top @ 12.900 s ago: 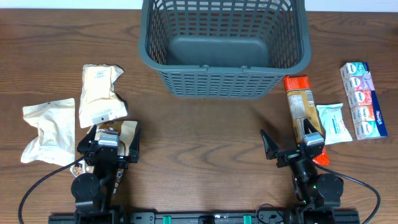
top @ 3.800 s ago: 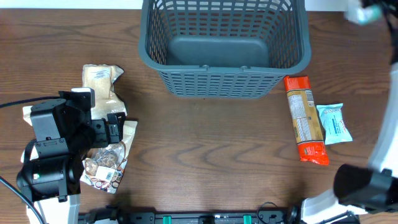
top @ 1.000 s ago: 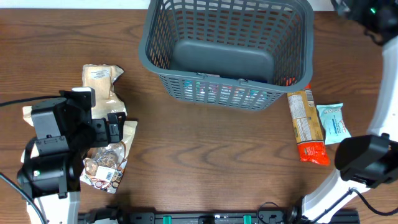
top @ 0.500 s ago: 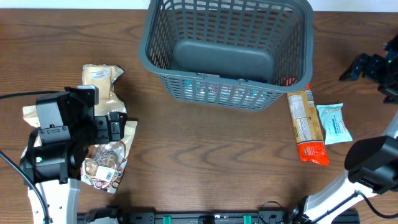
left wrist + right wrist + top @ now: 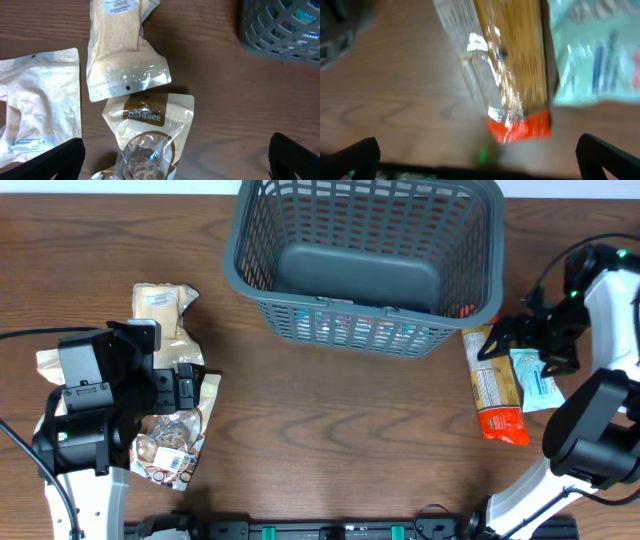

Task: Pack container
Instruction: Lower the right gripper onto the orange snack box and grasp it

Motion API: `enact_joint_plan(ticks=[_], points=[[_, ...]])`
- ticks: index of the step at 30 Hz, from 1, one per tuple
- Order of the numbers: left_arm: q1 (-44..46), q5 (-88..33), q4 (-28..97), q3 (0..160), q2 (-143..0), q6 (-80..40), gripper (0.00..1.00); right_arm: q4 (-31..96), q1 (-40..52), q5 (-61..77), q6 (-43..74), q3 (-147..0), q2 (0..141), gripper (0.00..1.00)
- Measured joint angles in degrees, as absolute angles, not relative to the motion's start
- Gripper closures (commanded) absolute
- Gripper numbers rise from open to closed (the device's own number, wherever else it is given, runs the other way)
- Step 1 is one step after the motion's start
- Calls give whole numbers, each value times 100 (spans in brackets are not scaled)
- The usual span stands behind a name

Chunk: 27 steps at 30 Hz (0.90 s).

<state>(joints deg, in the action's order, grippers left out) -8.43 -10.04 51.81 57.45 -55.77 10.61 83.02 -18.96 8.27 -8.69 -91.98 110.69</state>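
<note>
I should lower my right gripper and shift it toward the basket, onto the orange snack packet's middle (image 5: 492, 383) (image 5: 505, 61), with one finger on each side of it.
The container (image 5: 232, 265) is a dark grey lattice basket at the back centre, and its corner also shows in the left wrist view (image 5: 270, 35). A colourful tissue pack (image 5: 345, 328) lies inside it behind the front wall. My left gripper (image 5: 183, 385) is open and empty above a brown cookie pouch (image 5: 150, 130), with its fingers (image 5: 175, 160) spread wide. My right gripper (image 5: 520, 345) is open and empty over an orange snack packet (image 5: 495, 385) right of the basket. The right wrist view is blurred and shows that packet (image 5: 515, 65) beyond the open fingers (image 5: 480, 160).
A beige packet (image 5: 160, 315) and a white pouch (image 5: 45, 360) lie at the left, also in the left wrist view (image 5: 120, 45) (image 5: 35, 110). A teal packet (image 5: 540, 385) lies beside the orange one, also in the right wrist view (image 5: 600, 55).
My right arm has swung in from the far right edge and come down over the orange packet. The tissue pack is now in the basket and the left arm is higher; the other packets have stayed put.
</note>
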Motion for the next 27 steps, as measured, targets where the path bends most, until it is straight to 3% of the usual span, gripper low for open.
enact_joint_plan(ticks=[5,12,27], points=[[-843,-1004,5181,5745,-5577,1061,1,7072,-1645,836,-1693,-8517,11072,1],[-843,-1004,5183,5745,-5577,1063,1,6423,-1221,725,-2665,-8333,11072,1],[-843,-1004,5192,5745,-5577,1076,1,5218,-1234,362,-2884,-7476,11072,1]])
